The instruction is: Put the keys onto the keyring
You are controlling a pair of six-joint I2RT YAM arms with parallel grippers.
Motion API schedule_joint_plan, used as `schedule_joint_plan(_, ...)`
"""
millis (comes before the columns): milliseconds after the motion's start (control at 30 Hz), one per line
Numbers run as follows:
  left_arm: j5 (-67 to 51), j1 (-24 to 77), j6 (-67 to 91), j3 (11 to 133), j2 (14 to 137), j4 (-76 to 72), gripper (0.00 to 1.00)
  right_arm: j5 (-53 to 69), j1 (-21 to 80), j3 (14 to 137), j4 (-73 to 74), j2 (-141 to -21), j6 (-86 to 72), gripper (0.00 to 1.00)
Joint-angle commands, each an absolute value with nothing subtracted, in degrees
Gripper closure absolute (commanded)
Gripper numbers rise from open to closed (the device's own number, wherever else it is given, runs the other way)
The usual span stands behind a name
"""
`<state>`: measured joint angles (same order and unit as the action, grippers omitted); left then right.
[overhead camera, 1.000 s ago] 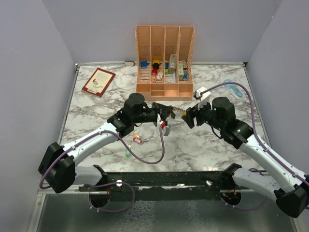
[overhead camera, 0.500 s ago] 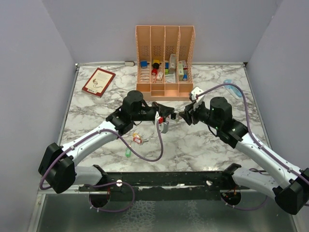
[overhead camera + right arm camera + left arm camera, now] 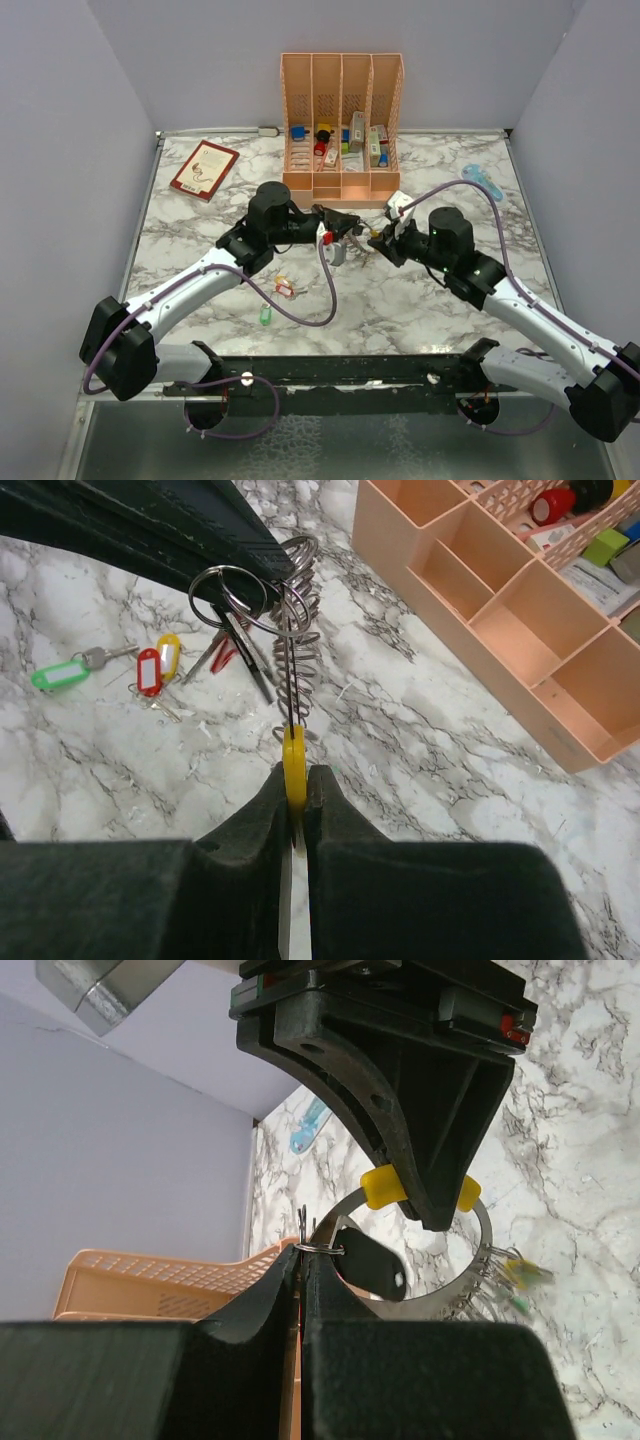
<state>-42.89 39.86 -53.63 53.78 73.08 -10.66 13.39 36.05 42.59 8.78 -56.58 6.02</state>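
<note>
The big keyring with the yellow grip will next be lowered onto the open marble before the organizer [image 3: 402, 815] and released by my right gripper, as that clear patch lies below the gripper.
Above the table's middle, my left gripper [image 3: 338, 226] [image 3: 302, 1260] is shut on the keyring [image 3: 232, 598], a thin silvery wire loop [image 3: 322, 1247] with a black tag [image 3: 370, 1265] and a red one hanging from it. Facing it, my right gripper [image 3: 374, 238] [image 3: 296, 780] is shut on a yellow tag [image 3: 293, 763] that is joined to a silvery coiled band [image 3: 295, 640] reaching up to the ring. Loose keys lie on the marble: a green tag [image 3: 55, 672] [image 3: 265, 317], a red tag [image 3: 148, 670] and a yellow tag [image 3: 170, 652], near the left forearm [image 3: 285, 288].
A peach organizer [image 3: 342, 120] with coloured blocks in its slots stands just behind the grippers. A red book [image 3: 204, 169] lies at the back left and a blue object [image 3: 483, 182] at the back right. Grey walls close in both sides.
My right gripper has moved left up to the left gripper, still closed on the yellow tag. The left gripper has risen slightly, still holding the ring.
</note>
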Motion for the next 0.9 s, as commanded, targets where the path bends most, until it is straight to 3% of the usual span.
schedule_joint_plan(0, -45.1, 39.4, -49.3, 55.2, 72.0, -15.0, 1.00, 12.3, 35.2, 44.2, 7.3, -56.4, 4.0, 0.98)
schedule_joint_plan(100, -43.2, 38.2, -45.9, 55.0, 72.3, -17.3, 0.98, 9.6, 35.1, 45.8, 10.5, -55.4, 1.7, 0.98)
schedule_joint_plan(367, -43.6, 34.6, -42.0, 57.8, 73.6, -15.1, 0.48, 2.4, 35.2, 55.7, 25.8, -57.6, -3.0, 0.99)
schedule_joint_plan(433, -44.3, 34.0, -42.7, 59.4, 73.9, -12.2, 0.41, 1.2, 35.2, 58.4, 30.1, -59.7, -3.6, 0.99)
schedule_joint_plan(700, -36.6, 30.1, -43.3, 66.1, 77.2, -2.8, 0.37, 0.8, 35.2, 77.4, 60.3, -77.1, -11.9, 0.99)
schedule_joint_plan(867, -31.0, 27.1, -42.5, 71.9, 79.9, 4.7, 0.36, 7.2, 35.2, 79.6, 64.0, -80.8, -12.4, 0.99)
